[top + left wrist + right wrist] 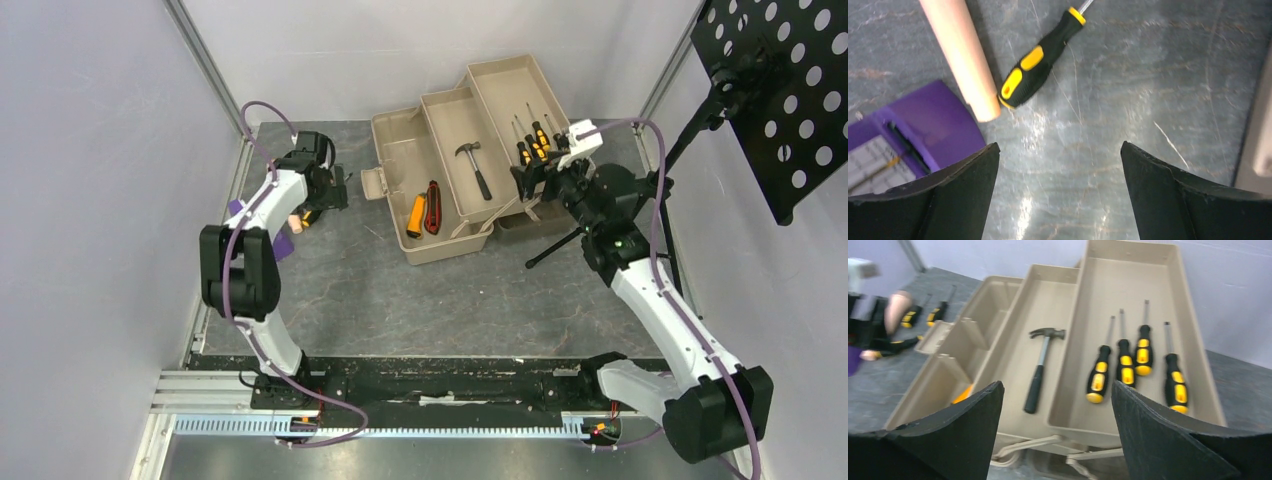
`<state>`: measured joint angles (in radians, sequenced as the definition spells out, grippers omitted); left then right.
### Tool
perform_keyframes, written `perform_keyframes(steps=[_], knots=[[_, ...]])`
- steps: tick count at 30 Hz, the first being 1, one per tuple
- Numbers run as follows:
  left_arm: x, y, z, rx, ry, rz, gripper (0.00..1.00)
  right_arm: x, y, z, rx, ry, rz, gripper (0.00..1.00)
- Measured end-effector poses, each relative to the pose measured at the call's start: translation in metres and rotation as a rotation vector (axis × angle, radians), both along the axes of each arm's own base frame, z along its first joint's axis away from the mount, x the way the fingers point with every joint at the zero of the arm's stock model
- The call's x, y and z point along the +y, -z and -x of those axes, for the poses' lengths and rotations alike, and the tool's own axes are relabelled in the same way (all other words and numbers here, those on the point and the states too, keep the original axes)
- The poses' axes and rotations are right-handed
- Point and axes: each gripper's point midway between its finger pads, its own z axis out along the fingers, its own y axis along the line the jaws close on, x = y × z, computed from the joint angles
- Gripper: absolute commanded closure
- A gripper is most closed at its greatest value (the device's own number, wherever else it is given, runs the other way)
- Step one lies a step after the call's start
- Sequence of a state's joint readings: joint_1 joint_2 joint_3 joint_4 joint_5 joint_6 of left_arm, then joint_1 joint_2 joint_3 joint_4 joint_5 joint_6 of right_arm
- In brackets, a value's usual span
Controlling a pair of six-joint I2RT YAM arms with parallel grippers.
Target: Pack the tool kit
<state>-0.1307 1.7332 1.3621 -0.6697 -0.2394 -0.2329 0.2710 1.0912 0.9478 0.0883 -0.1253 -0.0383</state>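
Note:
The left gripper lowers and shifts toward the beige rod [960, 55] next, onto the screwdriver's handle, which lies beside that rod, ahead of my open fingers.
The tan toolbox [400, 150] stands open at the back with its trays folded out. A hammer [473, 168] lies in the middle tray, and several yellow-and-black screwdrivers [532, 140] lie in the far tray. A red-black utility knife [433, 206] lies in the bottom compartment. My left gripper [325, 195] is open and empty, just above the table. A loose screwdriver [1040, 59] lies ahead of it, next to a beige rod [960, 55]. My right gripper [1057, 385] is open and empty at the toolbox's right front, facing the hammer [1040, 365] and the screwdrivers [1120, 365].
A purple block [923, 125] lies by my left gripper's left finger. An orange tool [416, 215] lies beside the knife. Two more screwdrivers [938, 312] lie on the table left of the box. A black perforated panel [780, 90] on a tripod stands at the right.

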Motion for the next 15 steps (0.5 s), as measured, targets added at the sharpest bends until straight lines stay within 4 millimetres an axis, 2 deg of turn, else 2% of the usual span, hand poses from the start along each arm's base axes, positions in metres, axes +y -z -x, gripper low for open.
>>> perform_keyframes(steps=[6,10,15], knots=[[0.013,0.034,-0.032,0.072,0.008,0.029,0.05,0.022,0.006,0.019,-0.043,-0.133,-0.103,0.17],[0.013,0.051,-0.047,0.097,0.009,0.068,0.05,0.028,-0.001,0.025,-0.075,-0.173,-0.136,0.16],[0.022,0.068,-0.055,0.124,0.008,0.074,0.09,0.029,-0.015,0.03,-0.12,-0.188,-0.153,0.16]])
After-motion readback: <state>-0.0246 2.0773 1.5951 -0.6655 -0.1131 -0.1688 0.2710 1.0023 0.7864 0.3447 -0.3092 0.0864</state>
